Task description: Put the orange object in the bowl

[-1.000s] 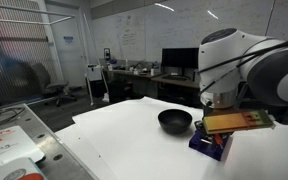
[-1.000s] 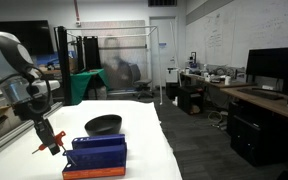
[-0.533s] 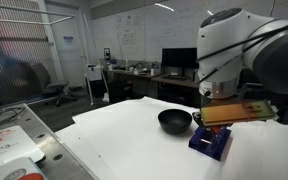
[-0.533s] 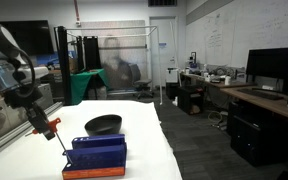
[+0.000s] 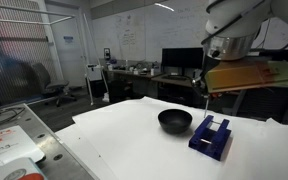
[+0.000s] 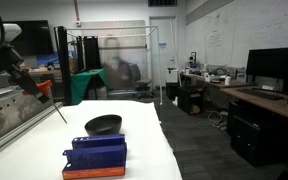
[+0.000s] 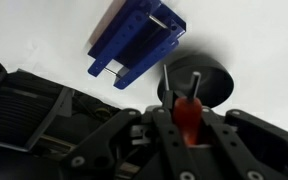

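Note:
The bowl is below my gripper and outward of it. My gripper will next move outward and down to the black bowl's opening (image 5: 175, 116) (image 7: 212, 82) to release the orange object.
My gripper (image 7: 187, 108) is shut on the orange object (image 7: 188, 113), a slim orange-red piece with a thin dark shaft pointing away from the jaws. In the wrist view the black bowl (image 7: 212, 82) lies just beyond the shaft's tip, and the dark blue slotted block (image 7: 136, 40) lies further out. In an exterior view the gripper (image 6: 36, 86) holds the orange piece (image 6: 44, 89) high above the table, up and to the side of the bowl (image 6: 103, 125). In an exterior view the gripper (image 5: 205, 88) hangs above the bowl (image 5: 175, 121) and the block (image 5: 211, 137).
The white table (image 5: 124, 145) carries the bowl and the blue block (image 6: 96, 154), which stands on an orange-red base. A tan-yellow boxy part (image 5: 246, 75) sits on the arm. Desks, monitors and chairs stand behind the table. A metal rail (image 6: 9, 125) runs along one table side.
The arm has risen from beside the blue block to well above the table, carrying the orange object with it. Bowl and block have not moved.

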{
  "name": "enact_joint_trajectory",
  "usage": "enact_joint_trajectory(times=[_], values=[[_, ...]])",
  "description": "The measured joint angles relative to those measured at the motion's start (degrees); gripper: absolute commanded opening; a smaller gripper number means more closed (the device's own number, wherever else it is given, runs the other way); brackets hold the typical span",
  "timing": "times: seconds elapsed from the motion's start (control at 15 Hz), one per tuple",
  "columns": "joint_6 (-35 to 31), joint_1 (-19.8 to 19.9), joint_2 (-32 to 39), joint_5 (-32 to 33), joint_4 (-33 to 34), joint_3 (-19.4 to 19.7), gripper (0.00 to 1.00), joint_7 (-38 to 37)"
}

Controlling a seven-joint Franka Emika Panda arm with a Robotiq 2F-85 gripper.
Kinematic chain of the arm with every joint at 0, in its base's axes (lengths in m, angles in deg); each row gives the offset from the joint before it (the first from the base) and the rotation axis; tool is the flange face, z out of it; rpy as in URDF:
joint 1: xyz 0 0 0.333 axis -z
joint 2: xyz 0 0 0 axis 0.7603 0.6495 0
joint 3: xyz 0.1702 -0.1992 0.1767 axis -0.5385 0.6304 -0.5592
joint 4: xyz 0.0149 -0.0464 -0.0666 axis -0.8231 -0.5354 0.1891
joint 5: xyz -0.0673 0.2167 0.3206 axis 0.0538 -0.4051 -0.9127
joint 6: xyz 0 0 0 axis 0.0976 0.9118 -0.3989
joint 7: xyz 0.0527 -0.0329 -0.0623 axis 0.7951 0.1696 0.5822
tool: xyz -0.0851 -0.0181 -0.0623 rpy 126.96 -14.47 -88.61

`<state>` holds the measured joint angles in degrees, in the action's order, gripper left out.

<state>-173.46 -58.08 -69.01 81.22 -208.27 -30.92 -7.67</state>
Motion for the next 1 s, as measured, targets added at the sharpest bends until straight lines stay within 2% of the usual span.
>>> enact_joint_trajectory(times=[0.4, 0.67, 1.0], values=[[-11.40, 1.40, 3.17, 13.70, 0.58, 0.83, 0.05, -4.78], [-18.97, 2.94, 10.38, 23.84, 1.30, 3.86, 0.05, -10.01], [-23.15, 3.06, 19.50, 37.07, 4.93, 7.81, 0.06, -16.78]])
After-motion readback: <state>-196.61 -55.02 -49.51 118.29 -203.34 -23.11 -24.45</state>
